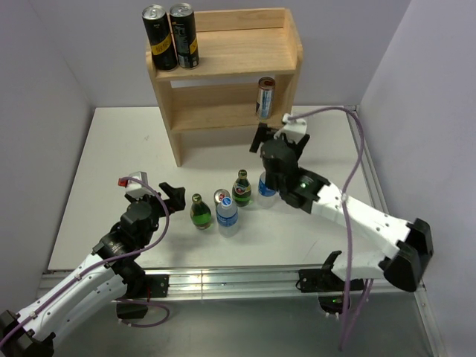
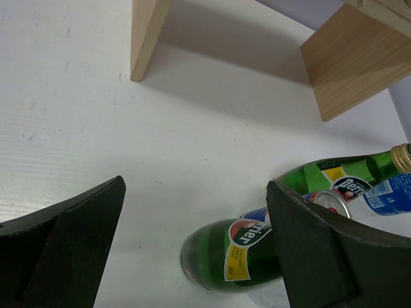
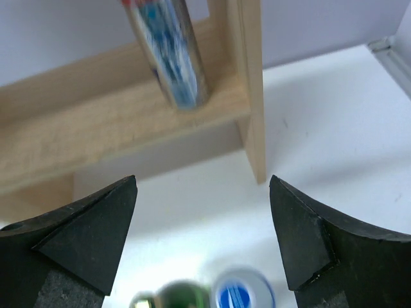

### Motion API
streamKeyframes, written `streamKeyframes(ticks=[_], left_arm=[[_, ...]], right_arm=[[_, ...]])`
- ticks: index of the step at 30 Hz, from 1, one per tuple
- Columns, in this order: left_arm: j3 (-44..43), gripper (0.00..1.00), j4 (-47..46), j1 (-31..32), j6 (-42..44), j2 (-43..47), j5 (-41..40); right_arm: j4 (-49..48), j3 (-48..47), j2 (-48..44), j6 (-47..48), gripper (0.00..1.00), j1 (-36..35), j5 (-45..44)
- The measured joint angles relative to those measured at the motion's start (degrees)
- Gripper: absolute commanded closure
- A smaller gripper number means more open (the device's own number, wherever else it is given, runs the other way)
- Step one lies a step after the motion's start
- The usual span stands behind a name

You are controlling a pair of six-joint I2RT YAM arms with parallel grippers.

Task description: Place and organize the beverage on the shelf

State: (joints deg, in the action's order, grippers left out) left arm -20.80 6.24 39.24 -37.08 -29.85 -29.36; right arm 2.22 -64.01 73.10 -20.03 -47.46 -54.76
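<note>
My right gripper's open fingers are above the bottle's cap. Next I will lower my right gripper until those fingers are on either side of the body of the blue-capped bottle [image 1: 266, 187] [image 3: 249, 282] standing below it.
The light-wood shelf [image 1: 223, 56] stands at the back. Two black cans [image 1: 171, 36] stand on its top tier and a slim can [image 1: 266, 97] on its middle tier at the right, also in the right wrist view [image 3: 170, 51]. On the table stand a green bottle [image 1: 199, 212], a blue-labelled can [image 1: 226, 208], a second green bottle [image 1: 242, 188] and a blue-capped bottle [image 1: 266, 187]. My right gripper [image 1: 277, 143] is open and empty above the blue cap [image 3: 243, 296], facing the shelf. My left gripper [image 1: 176, 197] is open and empty, just left of the nearest green bottle [image 2: 225, 253].
The shelf's two side panels [image 2: 148, 38] reach down to the white table [image 1: 111, 163]. Grey walls close the back and both sides. A metal rail [image 1: 238, 279] runs along the near edge.
</note>
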Motion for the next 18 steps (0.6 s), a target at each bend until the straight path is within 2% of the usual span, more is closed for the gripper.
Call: streamKeyframes(ticks=[10,14,18], left_arm=[[0.0,0.01,-0.35,0.07,0.0,-0.72,0.02],[0.0,0.01,-0.94,0.22,0.0,-1.27,0.02],[0.0,0.01,-1.07,0.22,0.0,-1.51,0.02]], right_arm=[[15.85,20.5,-20.5,-19.12,0.09,-12.55,-1.16],[19.43,27.34,-21.42,-27.19,0.09,-16.28,-0.13],[18.43,32.87,-18.05,-31.21,0.09,-17.64,1.18]])
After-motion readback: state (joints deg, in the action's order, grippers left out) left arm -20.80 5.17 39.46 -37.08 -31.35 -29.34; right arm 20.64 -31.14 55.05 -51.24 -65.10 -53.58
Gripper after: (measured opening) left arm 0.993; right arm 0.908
